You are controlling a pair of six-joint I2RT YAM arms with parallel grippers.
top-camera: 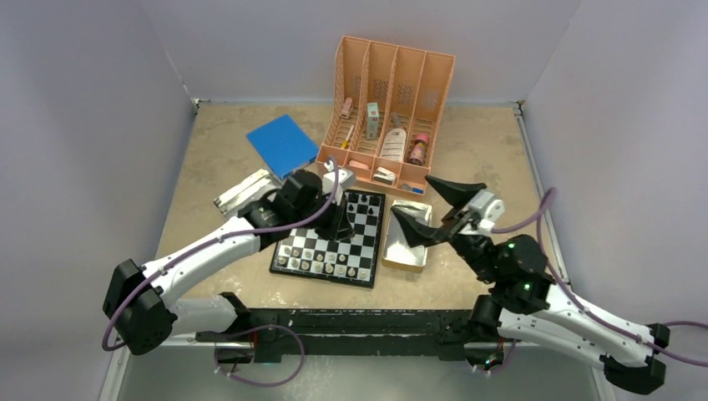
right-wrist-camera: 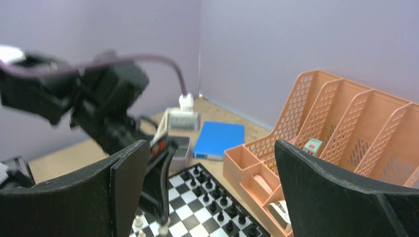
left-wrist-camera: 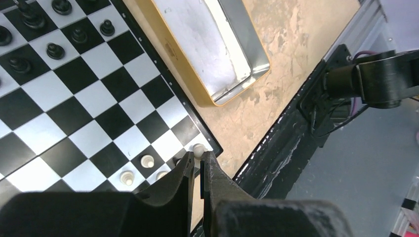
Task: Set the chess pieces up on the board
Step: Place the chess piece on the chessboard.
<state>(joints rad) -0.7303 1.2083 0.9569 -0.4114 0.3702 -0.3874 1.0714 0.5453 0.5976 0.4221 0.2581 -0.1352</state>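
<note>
The white piece should next come down and back toward the tray in the left gripper, onto the empty white square beside the last white pawn.
The board (top-camera: 316, 251) lies at the table's middle, with black chess pieces (top-camera: 359, 205) along its far rows and white ones (top-camera: 326, 269) along its near edge. My left gripper (left-wrist-camera: 198, 157) is shut on a small white piece (left-wrist-camera: 198, 149), which shows over the board's (left-wrist-camera: 99, 98) near right corner square. That piece is held well above the board. Other white pieces (left-wrist-camera: 147, 160) stand beside it and black pieces (left-wrist-camera: 54, 49) at the far side. My right gripper (top-camera: 410, 195) hangs wide open and empty, right of the board; its view shows black pieces (right-wrist-camera: 217, 197) between its fingers (right-wrist-camera: 128, 187).
A shiny metal tray (top-camera: 402, 251) with a yellow rim lies right of the board, under the right gripper. A peach organizer (top-camera: 392, 83) with small items stands behind. A blue book (top-camera: 282, 144) and another metal tray (top-camera: 242, 192) lie at the back left.
</note>
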